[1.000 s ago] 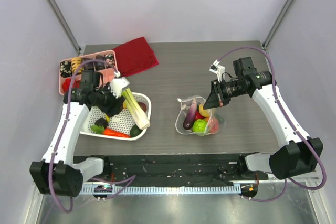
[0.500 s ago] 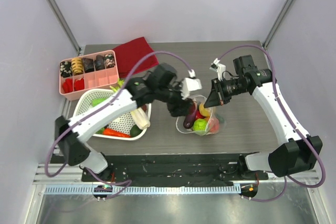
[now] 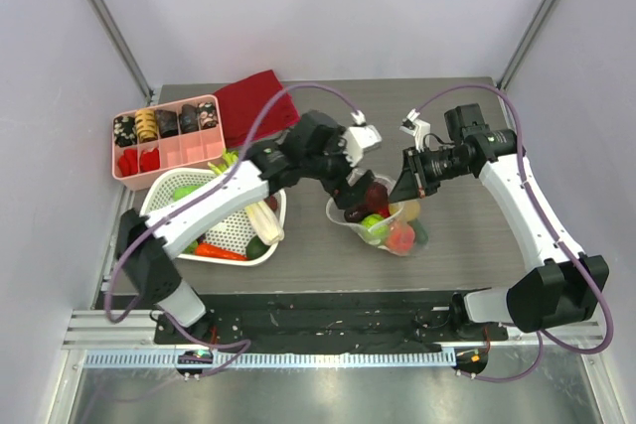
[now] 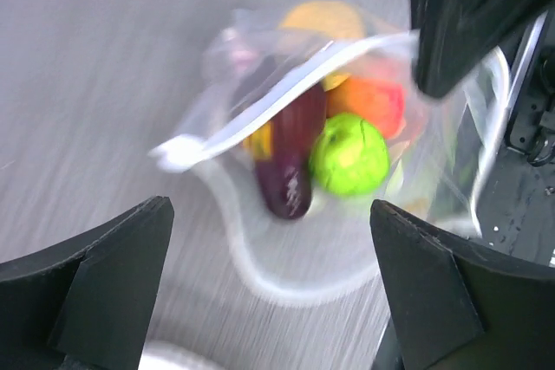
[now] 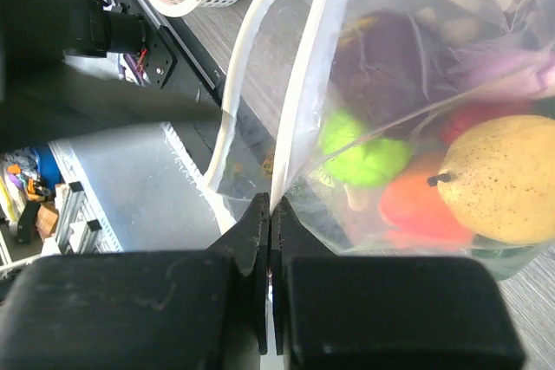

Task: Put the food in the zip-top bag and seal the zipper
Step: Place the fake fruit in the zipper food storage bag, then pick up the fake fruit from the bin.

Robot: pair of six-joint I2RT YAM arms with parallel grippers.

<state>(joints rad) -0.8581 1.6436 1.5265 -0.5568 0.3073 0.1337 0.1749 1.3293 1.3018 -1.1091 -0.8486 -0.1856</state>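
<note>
The empty left gripper swings left in the top view next, down beside the orange piece's leaves, since the white basket still holding food lies there.
The zip-top bag (image 3: 386, 227) stands open at mid-table with food inside. My right gripper (image 3: 405, 188) is shut on its mouth edge, and in the right wrist view the white zipper strip (image 5: 299, 84) runs up from the closed right gripper (image 5: 270, 212). My left gripper (image 3: 350, 198) hangs just above the mouth, and the left gripper (image 4: 269, 205) is wide open and empty. Below it lie a purple eggplant (image 4: 290, 162), a green fruit (image 4: 349, 153), a red tomato (image 4: 371, 101) and a yellow piece (image 4: 321, 19). A speckled pear (image 5: 499, 179) shows through the plastic.
A white basket (image 3: 169, 208) at the left holds a leek (image 3: 260, 215), a green cucumber (image 3: 256, 245) and an orange piece (image 3: 219, 251). Behind it are a pink compartment tray (image 3: 164, 136) and a red cloth (image 3: 256, 106). The left arm spans basket to bag.
The left arm swung from the basket across to the bag, and its jaws opened wide over the mouth. The bag shifted a little; the right gripper kept its hold.
</note>
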